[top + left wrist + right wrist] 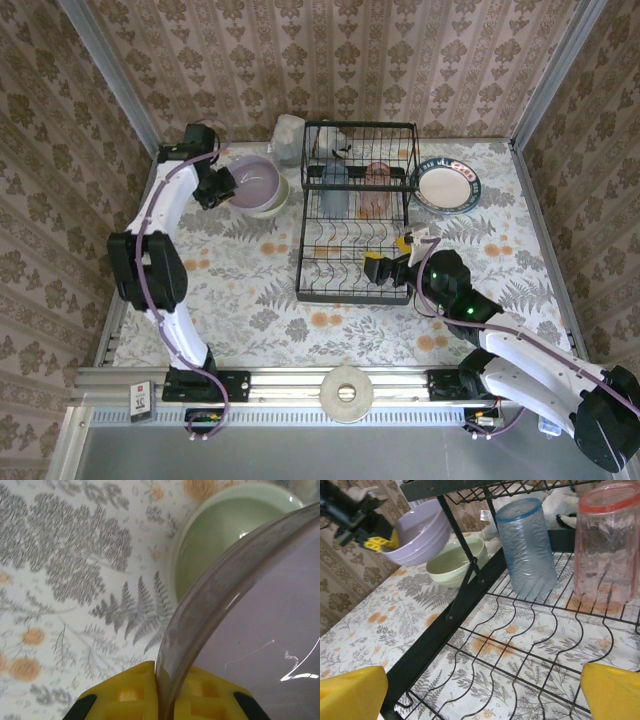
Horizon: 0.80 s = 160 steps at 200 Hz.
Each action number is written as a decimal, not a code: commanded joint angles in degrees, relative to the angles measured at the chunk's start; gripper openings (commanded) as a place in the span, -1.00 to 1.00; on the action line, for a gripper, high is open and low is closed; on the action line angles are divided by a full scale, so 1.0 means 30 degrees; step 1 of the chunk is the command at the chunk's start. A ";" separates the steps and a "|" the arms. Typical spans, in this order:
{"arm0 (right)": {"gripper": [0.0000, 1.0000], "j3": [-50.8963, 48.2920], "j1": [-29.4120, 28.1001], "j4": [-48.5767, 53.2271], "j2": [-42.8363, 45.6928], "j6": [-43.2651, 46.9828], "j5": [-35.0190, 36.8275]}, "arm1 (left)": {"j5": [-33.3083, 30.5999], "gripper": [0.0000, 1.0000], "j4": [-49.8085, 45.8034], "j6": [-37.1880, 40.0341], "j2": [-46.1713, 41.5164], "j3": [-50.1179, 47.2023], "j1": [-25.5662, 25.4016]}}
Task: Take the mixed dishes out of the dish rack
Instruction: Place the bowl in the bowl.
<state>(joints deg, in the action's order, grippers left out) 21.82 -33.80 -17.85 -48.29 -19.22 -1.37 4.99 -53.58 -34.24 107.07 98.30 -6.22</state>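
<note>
The pale green bowl stands below the left gripper, nearer the rack, so the left gripper will next go down toward the rack (355, 215) and let go of the lavender bowl inside the pale green bowl (277, 206).
My left gripper (226, 186) is shut on the rim of the lavender bowl (256, 180), its yellow fingers (125, 692) pinching the wall. It holds the bowl (260, 630) tilted just above the pale green bowl (225, 535), which stands on the table left of the black dish rack (355, 215). A grey-blue tumbler (527, 547) and a pink tumbler (607, 545) stand upside down in the rack. My right gripper (385, 268) is open over the rack's front wires (520, 645), with nothing between its fingertips (350, 692).
A plate with a dark patterned rim (447, 187) lies on the table right of the rack. A grey-white lumpy object (333, 143) sits behind the rack, below the level of its top tier, and a pale grey item (288, 138) stands by the rack's back left corner. Patterned walls enclose the table.
</note>
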 commanded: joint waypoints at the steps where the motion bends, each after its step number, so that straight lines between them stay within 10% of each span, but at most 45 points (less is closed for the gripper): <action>1: 1.00 -0.0212 -0.0130 -0.1493 -0.0081 0.0448 -0.0825 | 0.0924 -1.00 0.0658 0.0138 0.1066 0.2370 0.0168; 160: 1.00 -0.0134 -0.0189 -0.2666 -0.1857 -0.0027 -0.0629 | 0.0054 -1.00 -0.0831 0.0490 0.5977 0.6461 -0.0388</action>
<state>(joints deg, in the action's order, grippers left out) 21.37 -34.02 -23.66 -53.17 -19.25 -2.24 3.90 -57.19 -32.93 124.81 114.17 -6.74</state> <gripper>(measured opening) 0.999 0.089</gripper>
